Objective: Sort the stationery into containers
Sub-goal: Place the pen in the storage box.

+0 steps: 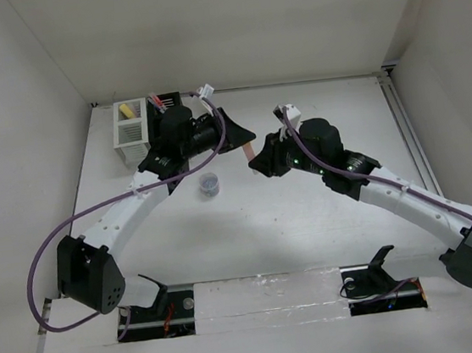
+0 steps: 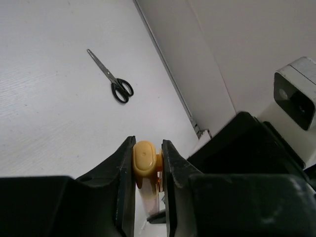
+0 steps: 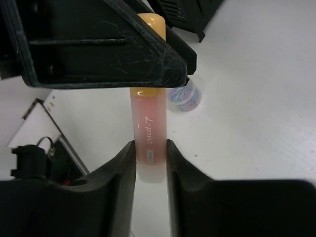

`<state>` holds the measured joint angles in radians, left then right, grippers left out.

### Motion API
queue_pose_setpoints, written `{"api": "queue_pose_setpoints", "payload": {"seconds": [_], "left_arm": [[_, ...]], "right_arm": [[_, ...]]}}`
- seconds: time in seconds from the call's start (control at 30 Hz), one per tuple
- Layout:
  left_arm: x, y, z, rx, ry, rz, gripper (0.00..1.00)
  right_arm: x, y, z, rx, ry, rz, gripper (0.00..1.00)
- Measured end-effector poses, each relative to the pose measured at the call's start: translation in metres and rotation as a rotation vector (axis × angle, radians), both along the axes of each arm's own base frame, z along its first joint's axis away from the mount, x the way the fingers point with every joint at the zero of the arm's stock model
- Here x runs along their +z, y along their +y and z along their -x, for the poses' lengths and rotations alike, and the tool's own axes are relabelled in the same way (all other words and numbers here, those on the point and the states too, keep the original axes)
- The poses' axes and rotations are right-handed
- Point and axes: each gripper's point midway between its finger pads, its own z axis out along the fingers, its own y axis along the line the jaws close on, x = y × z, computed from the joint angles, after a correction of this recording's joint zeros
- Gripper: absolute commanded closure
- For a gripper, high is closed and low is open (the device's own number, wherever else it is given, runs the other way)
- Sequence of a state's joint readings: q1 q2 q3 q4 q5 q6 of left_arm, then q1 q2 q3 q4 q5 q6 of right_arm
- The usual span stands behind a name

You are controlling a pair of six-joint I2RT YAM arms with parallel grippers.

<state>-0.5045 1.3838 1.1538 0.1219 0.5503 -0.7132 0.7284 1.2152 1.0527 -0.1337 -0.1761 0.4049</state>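
I'll swing my left gripper out and left in the top view to release the marker (image 1: 250, 150) in the white container's far section (image 1: 130, 110), since a yellow piece is there.
An orange marker (image 1: 250, 150) with a pinkish see-through barrel hangs in the air between both arms, over the middle of the table. My left gripper (image 2: 148, 144) is shut on its orange cap (image 2: 144, 158). My right gripper (image 3: 149, 146) is letting go of the lower barrel (image 3: 148, 133). The small round greyish-purple item (image 1: 210, 184) sits on the table just below and left of the marker, and it also shows in the right wrist view (image 3: 183, 96). Black-handled scissors (image 2: 112, 79) lie flat on the table. The white container (image 1: 131, 130) stands at the back left, holding a yellow piece (image 1: 129, 110).
The black container (image 1: 160, 105) adjoins the white one and is mostly hidden behind my left wrist; red-tipped items poke up there. White walls enclose the table at the back and both sides. A rail (image 1: 408, 136) runs along the right edge.
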Motion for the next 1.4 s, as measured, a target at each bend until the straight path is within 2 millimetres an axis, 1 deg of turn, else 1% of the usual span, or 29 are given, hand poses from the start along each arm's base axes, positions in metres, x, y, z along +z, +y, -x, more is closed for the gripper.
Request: {"api": "queue_pose_setpoints", "payload": {"seconds": [0.03, 0.07, 0.1, 0.2, 0.27, 0.33, 0.4, 0.47, 0.53, 0.6, 0.63, 0.7, 0.77, 0.87, 0.93, 1.03, 1.2, 1.4], "left_arm": [[0.003, -0.003, 0.001, -0.003, -0.015, 0.002, 1.00], [0.003, -0.004, 0.001, 0.000, -0.021, -0.002, 1.00], [0.003, -0.003, -0.002, 0.016, -0.023, -0.008, 1.00], [-0.002, 0.010, -0.019, 0.118, -0.033, -0.064, 1.00], [0.005, 0.021, -0.035, 0.210, -0.062, -0.121, 1.00], [0.023, 0.037, -0.062, 0.343, -0.134, -0.179, 1.00], [0.049, 0.057, -0.090, 0.476, -0.222, -0.223, 1.00], [0.072, 0.085, -0.117, 0.598, -0.288, -0.255, 1.00], [0.089, 0.122, -0.147, 0.730, -0.343, -0.298, 1.00], [0.098, 0.166, -0.179, 0.860, -0.386, -0.366, 1.00], [0.099, 0.187, -0.194, 0.914, -0.400, -0.402, 1.00], [0.091, 0.227, -0.218, 0.999, -0.407, -0.482, 1.00], [0.078, 0.264, -0.236, 1.069, -0.391, -0.557, 1.00], [0.063, 0.308, -0.258, 1.146, -0.373, -0.647, 1.00], [0.049, 0.328, -0.268, 1.178, -0.363, -0.708, 1.00], [0.030, 0.341, -0.280, 1.188, -0.353, -0.770, 1.00], [0.002, 0.350, -0.295, 1.188, -0.339, -0.820, 1.00], [-0.016, 0.363, -0.298, 1.212, -0.338, -0.837, 1.00]], "right_arm": [[-0.003, 0.000, -0.001, 0.000, 0.003, 0.005, 0.32], [-0.003, 0.001, -0.001, -0.001, 0.006, 0.004, 0.04], [-0.002, 0.001, -0.002, -0.002, -0.003, 0.003, 0.00], [0.005, -0.006, -0.007, -0.044, -0.035, 0.005, 0.00], [0.011, -0.014, -0.010, -0.087, -0.057, 0.006, 0.00], [0.017, -0.027, -0.013, -0.141, -0.079, 0.002, 0.00], [0.023, -0.041, -0.015, -0.182, -0.102, -0.004, 0.00], [0.028, -0.053, -0.014, -0.209, -0.119, -0.010, 0.00], [0.030, -0.063, -0.011, -0.226, -0.133, -0.008, 0.00], [0.029, -0.068, -0.004, -0.223, -0.142, -0.007, 0.00], [0.029, -0.070, 0.000, -0.216, -0.148, -0.006, 0.00], [0.027, -0.074, 0.008, -0.201, -0.157, -0.004, 0.00], [0.022, -0.076, 0.014, -0.185, -0.158, 0.001, 0.00], [0.011, -0.076, 0.020, -0.157, -0.149, 0.018, 0.00], [0.004, -0.074, 0.022, -0.140, -0.141, 0.031, 0.00], [-0.003, -0.072, 0.024, -0.113, -0.129, 0.047, 0.00], [-0.013, -0.067, 0.027, -0.072, -0.119, 0.067, 0.00], [-0.027, -0.060, 0.026, -0.036, -0.091, 0.096, 0.00]]}}
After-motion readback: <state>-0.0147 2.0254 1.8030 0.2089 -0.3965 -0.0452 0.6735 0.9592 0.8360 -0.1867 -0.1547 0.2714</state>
